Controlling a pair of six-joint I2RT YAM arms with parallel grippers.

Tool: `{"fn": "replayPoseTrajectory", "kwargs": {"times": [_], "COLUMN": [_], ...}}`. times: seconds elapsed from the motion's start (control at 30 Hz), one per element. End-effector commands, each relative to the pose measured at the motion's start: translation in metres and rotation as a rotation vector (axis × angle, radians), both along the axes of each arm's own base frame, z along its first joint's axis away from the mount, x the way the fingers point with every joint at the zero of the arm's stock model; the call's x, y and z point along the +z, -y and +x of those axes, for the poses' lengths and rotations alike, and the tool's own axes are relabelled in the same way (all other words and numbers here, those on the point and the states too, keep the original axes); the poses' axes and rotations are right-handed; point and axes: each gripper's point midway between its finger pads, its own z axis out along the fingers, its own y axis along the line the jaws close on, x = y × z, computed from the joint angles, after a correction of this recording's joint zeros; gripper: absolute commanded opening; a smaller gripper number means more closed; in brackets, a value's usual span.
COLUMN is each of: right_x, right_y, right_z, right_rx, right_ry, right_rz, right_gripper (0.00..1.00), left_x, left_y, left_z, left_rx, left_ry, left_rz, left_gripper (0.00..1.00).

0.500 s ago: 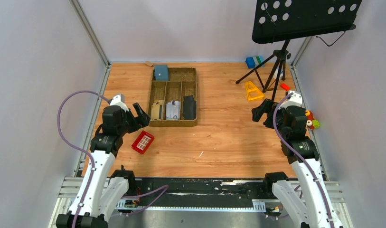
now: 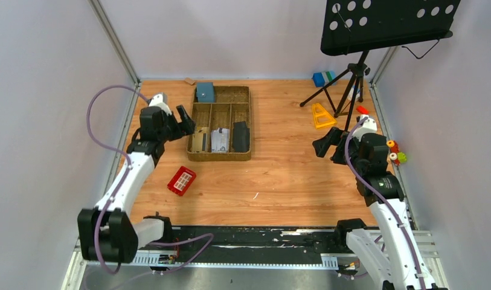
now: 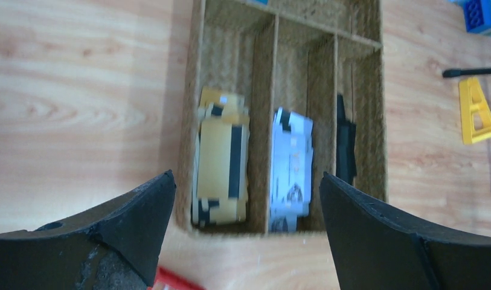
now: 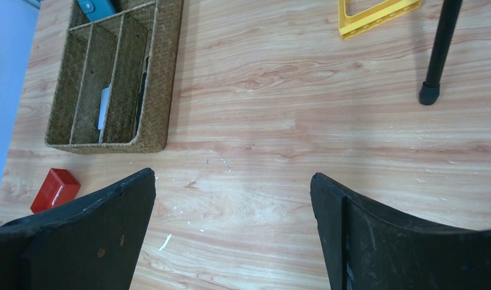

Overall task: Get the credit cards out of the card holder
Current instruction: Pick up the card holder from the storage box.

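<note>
The slate-blue card holder (image 2: 205,92) (image 3: 258,2) is below my left gripper and further outward. My left gripper should move outward and down onto it next and close there.
The slate-blue card holder (image 2: 205,92) lies shut in the back left compartment of the brown tray (image 2: 220,156); it also shows in the right wrist view (image 4: 96,7). A tan card with a dark stripe (image 2: 200,140) and a silver-grey card (image 2: 220,139) lie in the tray's front slots, also seen in the left wrist view as the tan card (image 3: 221,163) and the silver card (image 3: 291,163). My left gripper (image 2: 185,121) is open and empty, above the tray's front left part (image 3: 246,177). My right gripper (image 2: 324,144) is open and empty over bare table (image 4: 232,175).
A dark flat object (image 2: 241,136) stands in the tray's right slot. A red block (image 2: 182,180) lies in front of the tray. A music stand's tripod (image 2: 345,84), a yellow triangle (image 2: 320,115), a blue-and-green block (image 2: 322,78) and small toys (image 2: 395,152) are at the right.
My left arm has reached forward and away from me, bringing its open gripper from beside the red block up to the tray. My right gripper has shifted slightly left.
</note>
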Motion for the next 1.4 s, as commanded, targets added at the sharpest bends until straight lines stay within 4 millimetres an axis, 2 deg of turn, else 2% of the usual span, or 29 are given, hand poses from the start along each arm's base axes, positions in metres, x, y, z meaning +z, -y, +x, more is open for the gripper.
{"fn": "replayPoseTrajectory", "kwargs": {"times": [0.0,0.27,0.4,0.47,0.5,0.53,0.57,0.73,0.9,1.1,1.23,1.37], "right_x": [0.011,0.005,0.006,0.007,0.008,0.010,0.010,0.011,0.013,0.012,0.012,0.013], "right_y": [-0.009,-0.013,-0.017,-0.017,-0.016,-0.014,-0.011,-0.005,-0.005,-0.008,-0.009,-0.011], "right_z": [0.003,0.013,0.017,0.019,0.020,0.021,0.022,0.030,0.035,0.038,0.041,0.041], "right_rx": [0.045,0.042,0.058,0.057,0.053,0.047,0.036,0.000,-0.003,0.008,0.013,0.019], "right_ry": [0.033,0.022,0.008,0.012,0.017,0.021,0.024,0.019,0.018,0.021,0.018,0.022], "right_rz": [0.034,0.060,0.078,0.071,0.065,0.056,0.046,0.027,0.027,0.038,0.038,0.042], "right_gripper": [1.00,1.00,1.00,1.00,1.00,1.00,1.00,1.00,1.00,1.00,1.00,1.00], "left_x": [0.048,0.040,0.029,0.022,0.012,0.016,0.012,-0.007,-0.029,-0.054,-0.070,-0.081], "left_y": [0.010,0.024,0.032,0.028,0.027,0.028,0.030,0.036,0.046,0.046,0.048,0.039], "left_z": [0.065,0.144,0.184,0.204,0.215,0.223,0.235,0.273,0.288,0.301,0.302,0.301], "left_rx": [-0.038,-0.056,-0.085,-0.056,-0.049,-0.049,-0.055,-0.063,-0.090,-0.077,-0.098,-0.061], "left_ry": [0.183,0.150,0.149,0.134,0.113,0.123,0.123,0.099,0.051,0.007,-0.037,-0.062], "left_rz": [0.035,0.189,0.227,0.256,0.269,0.275,0.282,0.327,0.400,0.469,0.479,0.511], "left_gripper": [0.95,1.00,1.00,0.99,0.99,0.99,0.99,1.00,1.00,1.00,1.00,1.00]}}
